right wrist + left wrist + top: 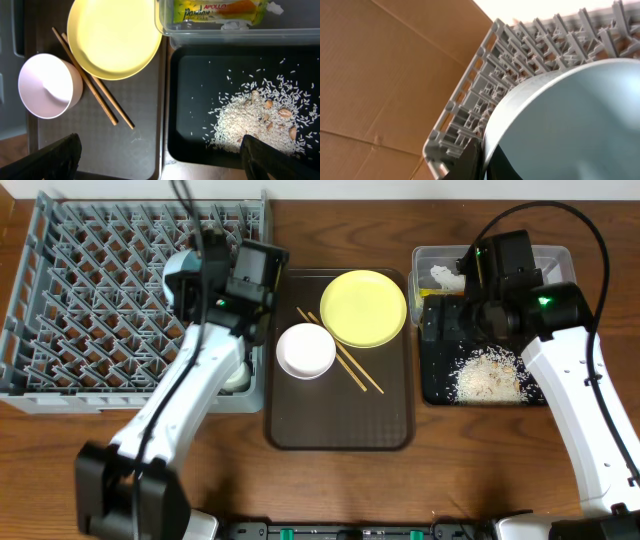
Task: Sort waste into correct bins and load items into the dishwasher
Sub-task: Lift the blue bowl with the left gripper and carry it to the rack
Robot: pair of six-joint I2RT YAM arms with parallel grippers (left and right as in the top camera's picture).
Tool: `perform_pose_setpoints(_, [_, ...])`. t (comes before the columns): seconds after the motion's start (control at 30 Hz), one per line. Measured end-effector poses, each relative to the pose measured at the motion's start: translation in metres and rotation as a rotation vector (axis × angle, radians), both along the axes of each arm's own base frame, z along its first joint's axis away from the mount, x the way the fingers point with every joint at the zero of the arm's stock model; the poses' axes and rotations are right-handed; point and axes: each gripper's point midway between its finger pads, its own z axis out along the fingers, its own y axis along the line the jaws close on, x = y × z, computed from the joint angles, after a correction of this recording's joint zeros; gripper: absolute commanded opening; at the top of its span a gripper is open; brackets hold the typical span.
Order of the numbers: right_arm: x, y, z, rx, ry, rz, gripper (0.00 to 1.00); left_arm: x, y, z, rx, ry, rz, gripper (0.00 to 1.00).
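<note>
My left gripper holds the bowl by its rim. Next I need to carry it outward to the rack's empty far corner (230,216) by the brown tray (340,425), lower it there and let go of the rim of the bowl.
My left gripper (200,285) is shut on the rim of the light-blue bowl (181,272) and holds it over the right part of the grey dish rack (90,300). In the left wrist view the bowl (570,125) fills the right side, its rim between the fingers (482,160), with the rack (485,95) behind. The yellow plate (362,308), white bowl (305,350) and chopsticks (345,360) lie on the brown tray (340,425). My right gripper (165,162) is open and empty above the black tray (200,100), which holds rice (250,120). The clear tub (220,37) holds the wrapper (220,12).
A white tissue (447,277) lies in the clear tub (555,255) behind the black tray (437,385). A small white cup (238,375) sits at the rack's front right corner. My left arm crosses the rack's right edge. A cardboard wall (380,75) stands beyond the rack.
</note>
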Motion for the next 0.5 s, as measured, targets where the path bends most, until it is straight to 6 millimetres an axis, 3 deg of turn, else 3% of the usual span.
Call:
perform_pose_setpoints(0.2, [0.000,0.000,0.000,0.000,0.000,0.000,0.99,0.018,-0.003,-0.020,0.065,0.027,0.014,0.07])
perform_pose_setpoints(0.5, [0.000,0.000,0.000,-0.001,-0.001,0.000,0.99,0.037,0.014,0.006,0.067,-0.131,0.064,0.08])
